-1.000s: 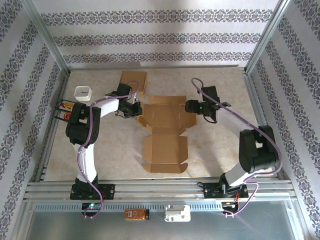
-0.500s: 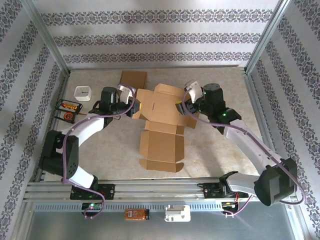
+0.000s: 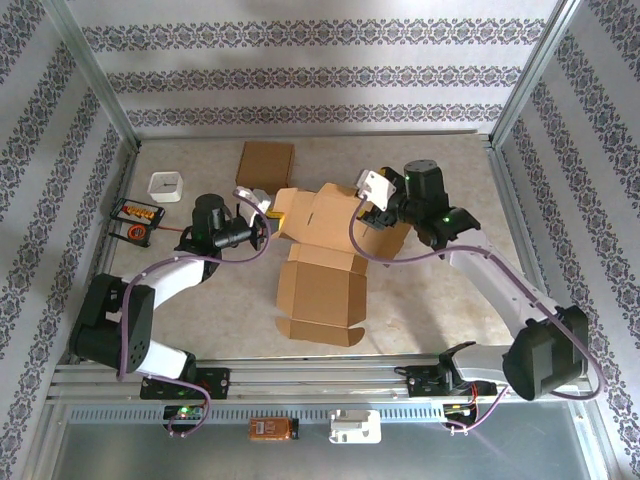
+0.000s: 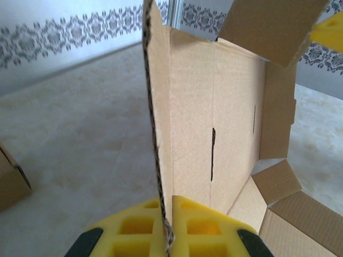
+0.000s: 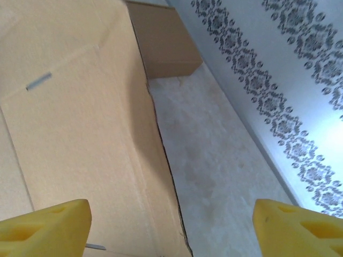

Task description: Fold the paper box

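The panel is already raised, so my left gripper will release its edge next.
The paper box (image 3: 318,292) is a brown cardboard cut-out, its near half flat on the table and its far half (image 3: 325,212) raised at a slant. My left gripper (image 3: 268,214) is shut on the left edge of that raised part. In the left wrist view the thin cardboard edge (image 4: 155,107) is pinched between the yellow pads of the left gripper (image 4: 170,206). My right gripper (image 3: 370,212) stands open at the right side of the raised part. In the right wrist view the right gripper (image 5: 171,222) is wide apart, with the panel's edge (image 5: 166,155) running between its fingers, untouched.
A folded brown box (image 3: 266,160) lies at the back of the table, also seen as the box (image 5: 163,40) beyond the panel. A small white container (image 3: 165,186) and a black tray (image 3: 133,217) with orange items sit at the far left. Aluminium rails frame the table.
The far half of the cut-out has gone from lying flat to being tilted up. My left gripper rose while holding its edge. The right gripper moved in towards the raised panel.
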`<state>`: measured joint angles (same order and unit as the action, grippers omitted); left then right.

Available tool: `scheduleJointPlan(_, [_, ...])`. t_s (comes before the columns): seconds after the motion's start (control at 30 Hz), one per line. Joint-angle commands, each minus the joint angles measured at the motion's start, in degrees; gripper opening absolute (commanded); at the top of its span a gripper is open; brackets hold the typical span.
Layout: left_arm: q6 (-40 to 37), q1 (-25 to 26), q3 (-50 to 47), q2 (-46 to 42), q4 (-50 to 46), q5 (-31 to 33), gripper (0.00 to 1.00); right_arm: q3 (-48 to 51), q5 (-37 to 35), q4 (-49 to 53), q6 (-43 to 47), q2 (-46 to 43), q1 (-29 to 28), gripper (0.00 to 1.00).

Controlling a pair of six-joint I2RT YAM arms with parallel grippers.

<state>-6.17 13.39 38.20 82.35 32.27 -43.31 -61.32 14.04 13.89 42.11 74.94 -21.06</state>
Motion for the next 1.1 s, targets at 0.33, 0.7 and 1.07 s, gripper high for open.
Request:
scheduleJointPlan(0.33, [-3.5,1.2,0.0,-7.2,-3.0,7.5,0.07,-3.4,5.0,-4.2,0.3,5.0,-2.4,0.10])
scheduleJointPlan(0.7, [26.6,2.3,9.1,-21.4,-32.7,30.4,0.65,-5.0,-13.2,-6.2,12.7,2.8,-8.9,0.06])
scheduleJointPlan(1.07, [58.3,2.5,7.4,-20.5,-30.9,19.9,0.52,3.6,-36.3,-21.5,26.2,8.1,-21.6,0.07])
